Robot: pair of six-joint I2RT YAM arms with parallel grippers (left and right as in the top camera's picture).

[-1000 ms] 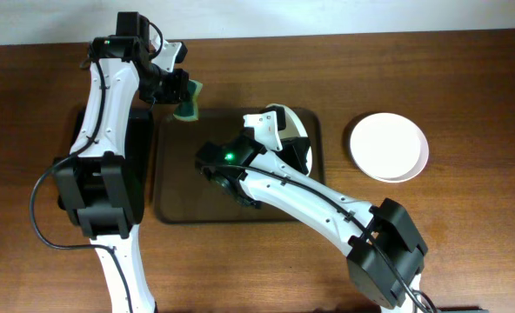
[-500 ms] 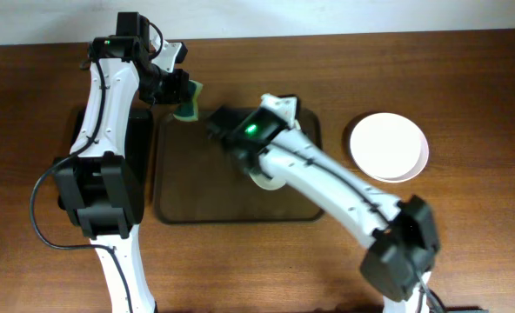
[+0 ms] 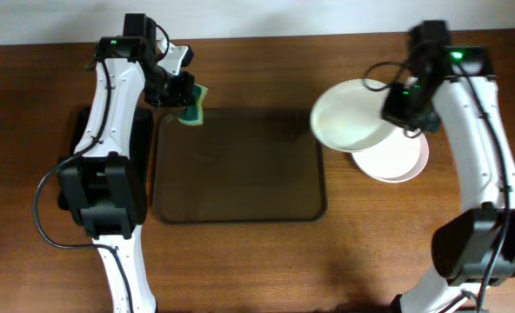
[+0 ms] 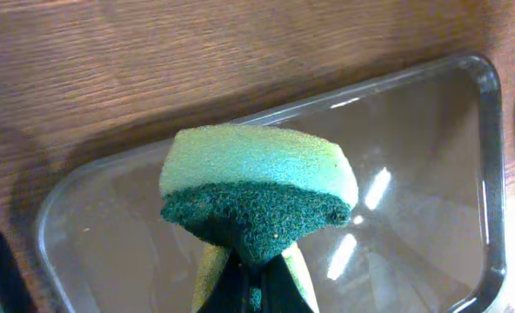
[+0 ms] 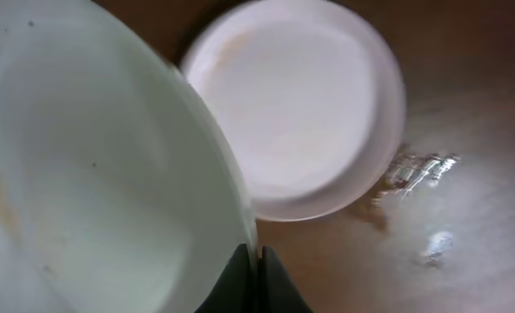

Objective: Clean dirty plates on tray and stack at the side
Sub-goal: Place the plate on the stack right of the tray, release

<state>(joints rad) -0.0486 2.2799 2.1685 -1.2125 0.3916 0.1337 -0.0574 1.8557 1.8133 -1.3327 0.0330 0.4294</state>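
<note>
I should next use my right gripper to carry the plate away from the tray, then back and down onto the lying white plate [image 3: 391,156] [image 5: 294,103].
My right gripper [image 3: 403,111] [image 5: 256,276] is shut on the rim of a pale bluish-white plate [image 3: 349,116] [image 5: 92,183] and holds it in the air between the tray and a white plate [image 3: 395,156] [image 5: 297,104] lying on the table at the right. The held plate overlaps the lying one's left edge and has faint orange-brown streaks. The dark brown tray [image 3: 238,165] [image 4: 431,174] holds no plates. My left gripper [image 3: 186,103] [image 4: 256,283] is shut on a green and yellow sponge [image 3: 192,104] [image 4: 257,187] over the tray's far left corner.
A smaller glossy black tray [image 3: 140,139] lies left of the brown tray under my left arm. Bare wood table [image 3: 240,261] runs along the front and back.
My right arm has swung the pale plate right from above the tray, over the edge of the white plate. The left gripper with the sponge has barely moved.
</note>
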